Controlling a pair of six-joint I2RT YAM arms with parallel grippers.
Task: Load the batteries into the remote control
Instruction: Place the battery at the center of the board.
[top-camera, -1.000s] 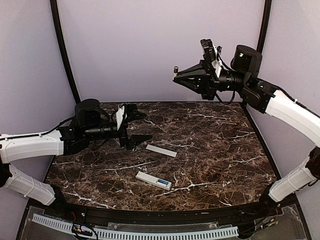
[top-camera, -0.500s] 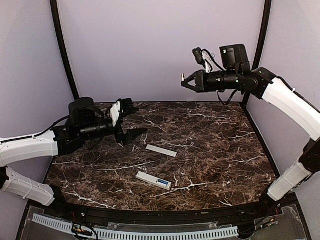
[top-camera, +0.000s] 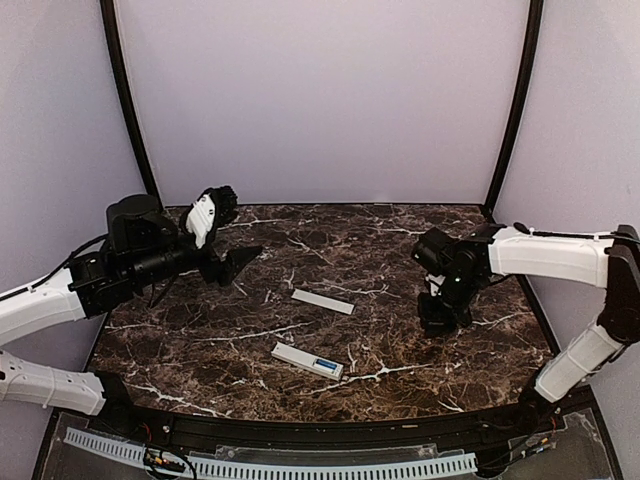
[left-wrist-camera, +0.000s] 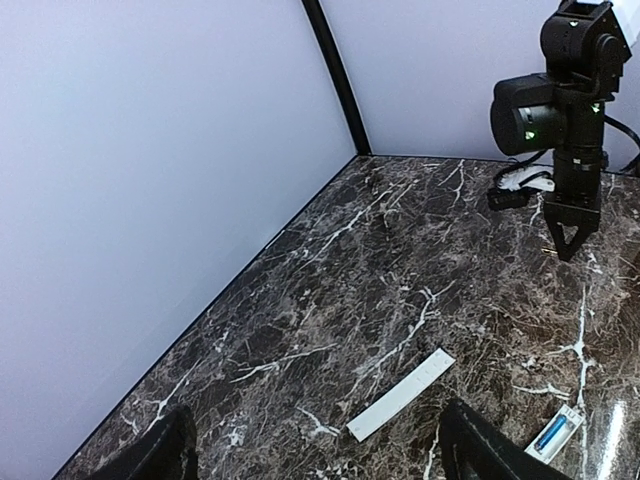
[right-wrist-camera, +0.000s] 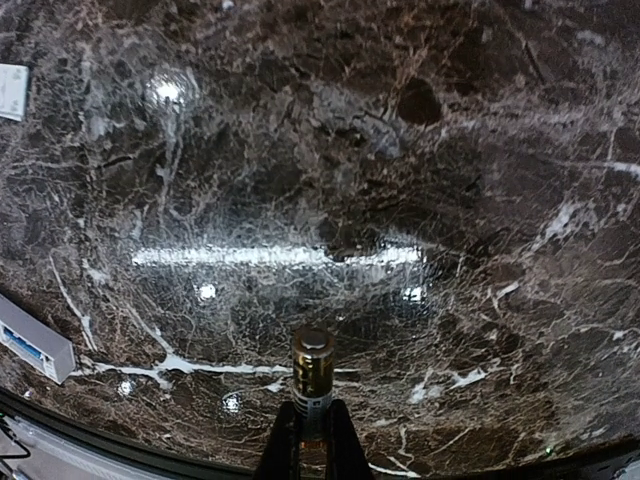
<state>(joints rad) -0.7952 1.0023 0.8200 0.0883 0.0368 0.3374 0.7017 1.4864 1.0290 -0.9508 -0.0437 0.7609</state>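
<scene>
The right gripper moves down and slightly toward the remote (left-wrist-camera: 555, 434) next, bringing the second battery onto the marble short of it.
The remote control (top-camera: 308, 360) lies back up at the table's front middle, with one blue battery (top-camera: 326, 365) in its recess; both also show in the left wrist view, the remote (left-wrist-camera: 555, 434) and the battery (left-wrist-camera: 549, 436), and the remote's end shows in the right wrist view (right-wrist-camera: 34, 340). My right gripper (top-camera: 437, 322) points down just above the table's right side. In the right wrist view it (right-wrist-camera: 313, 432) is shut on a second battery (right-wrist-camera: 313, 373), which looks gold with a metallic end sticking out. My left gripper (top-camera: 240, 228) is open and empty, above the back left.
The flat white cover strip (top-camera: 323, 301) lies behind the remote, also in the left wrist view (left-wrist-camera: 402, 395) and at the right wrist view's edge (right-wrist-camera: 12, 91). Purple walls and black posts enclose the marble table (top-camera: 400, 250). The black front rail (top-camera: 300, 430) borders it.
My right arm has swung down from high at the back to just above the table's right side. My left arm has drawn back to the left, still open.
</scene>
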